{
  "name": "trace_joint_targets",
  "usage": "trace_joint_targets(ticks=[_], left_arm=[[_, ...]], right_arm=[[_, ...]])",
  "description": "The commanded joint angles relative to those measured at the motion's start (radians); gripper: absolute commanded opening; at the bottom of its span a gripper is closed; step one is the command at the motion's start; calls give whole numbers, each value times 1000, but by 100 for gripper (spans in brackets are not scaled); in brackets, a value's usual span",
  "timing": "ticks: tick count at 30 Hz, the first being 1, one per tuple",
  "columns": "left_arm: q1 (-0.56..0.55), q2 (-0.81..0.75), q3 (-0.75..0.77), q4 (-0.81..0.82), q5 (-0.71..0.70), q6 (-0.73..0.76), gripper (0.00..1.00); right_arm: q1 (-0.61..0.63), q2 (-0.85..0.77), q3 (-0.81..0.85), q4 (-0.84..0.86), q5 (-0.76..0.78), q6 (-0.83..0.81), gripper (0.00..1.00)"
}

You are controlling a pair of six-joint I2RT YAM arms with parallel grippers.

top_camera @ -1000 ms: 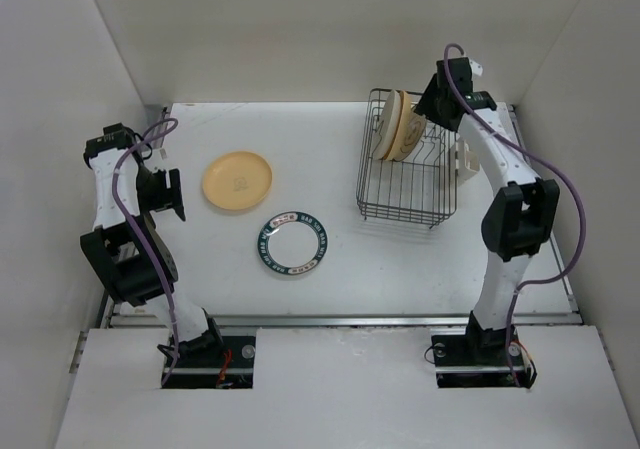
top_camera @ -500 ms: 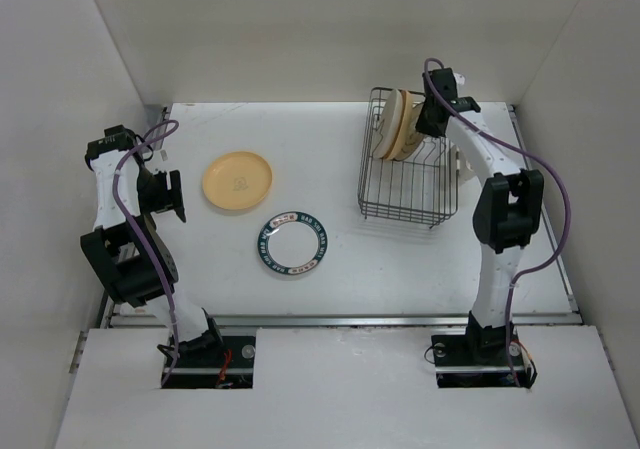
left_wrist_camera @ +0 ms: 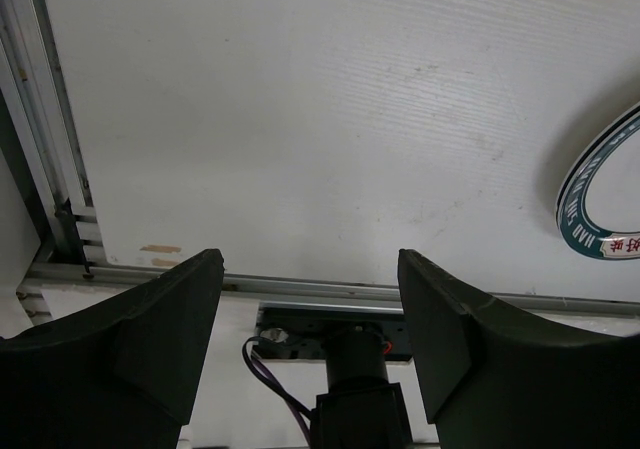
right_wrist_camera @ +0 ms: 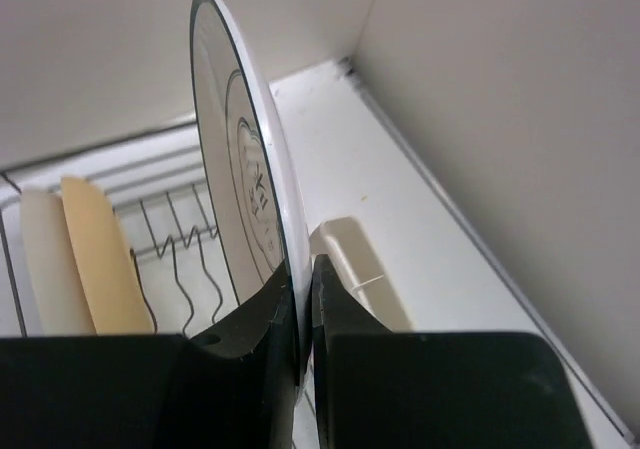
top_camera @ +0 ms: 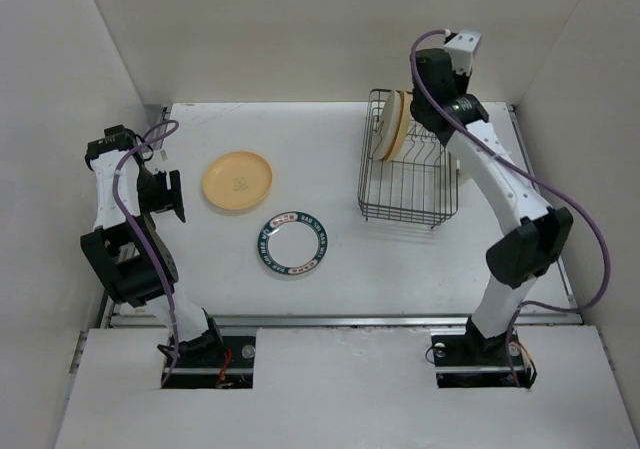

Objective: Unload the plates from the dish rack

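I will next swing my right gripper away from the rack, back and down onto the ringed white plate (top_camera: 292, 243), and tilt the held plate flat, because the ringed one is uncovered.
In the right wrist view my right gripper (right_wrist_camera: 303, 299) is shut on the rim of a white plate with a dark rim ring (right_wrist_camera: 245, 169), held upright and edge-on above the dish rack (right_wrist_camera: 190, 259). A cream plate (right_wrist_camera: 40, 259) and a yellow-orange plate (right_wrist_camera: 100, 254) still stand in the rack (top_camera: 405, 184). From above, the right gripper (top_camera: 428, 119) hangs over the rack's back and hides the held plate. A yellow plate (top_camera: 237, 181) and a ringed white plate (top_camera: 291, 242) lie flat on the table. My left gripper (top_camera: 165, 194) is open and empty at the left.
The rack's cream cup holder (right_wrist_camera: 355, 269) sits just right of the held plate, near the right wall. In the left wrist view, the open left gripper (left_wrist_camera: 310, 269) looks down at the table's near rail (left_wrist_camera: 300, 287), with the ringed plate (left_wrist_camera: 600, 209) at the right edge.
My right gripper closed on the ringed white plate in the rack and rose with it. The left arm has not moved.
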Motion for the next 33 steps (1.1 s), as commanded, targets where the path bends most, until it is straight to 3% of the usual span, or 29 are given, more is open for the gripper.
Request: trace_joint_targets(ticks=[1, 2, 5, 6, 9, 10, 15, 21, 22, 23, 27, 31, 33], left_arm=[[-3, -38, 10, -12, -6, 18, 68], [-3, -38, 10, -12, -6, 18, 68], [-3, -38, 20, -12, -6, 18, 68], [-3, -38, 20, -12, -15, 9, 68], [-3, -29, 20, -12, -16, 9, 68], [-3, -29, 20, -12, -16, 9, 68], [-3, -38, 10, -12, -25, 9, 68], [-3, -47, -8, -12, -34, 9, 68], [-3, -47, -8, -12, -34, 18, 68], [-3, -47, -8, -12, -34, 18, 68], [-3, -56, -17, -3, -34, 18, 68], [-3, -56, -17, -3, -34, 18, 68], [-3, -56, -17, -3, -34, 18, 68]], right_arm=[[61, -159, -8, 139, 200, -50, 0], [97, -187, -25, 167, 176, -91, 0], [248, -251, -80, 205, -109, -123, 0], [268, -242, -89, 154, -436, -123, 0], [277, -187, -112, 107, -975, -153, 0], [288, -159, -121, 83, -1224, -153, 0], [297, 87, -105, 18, -1568, -164, 0], [297, 246, -69, -58, -1706, -218, 7], [297, 267, -83, -58, -1707, -218, 11], [297, 276, -83, -69, -1688, -227, 26], [316, 312, -82, -112, -1523, -227, 64], [401, 312, -71, -141, -1174, -227, 69], [427, 299, -71, -141, -1093, -236, 69]])
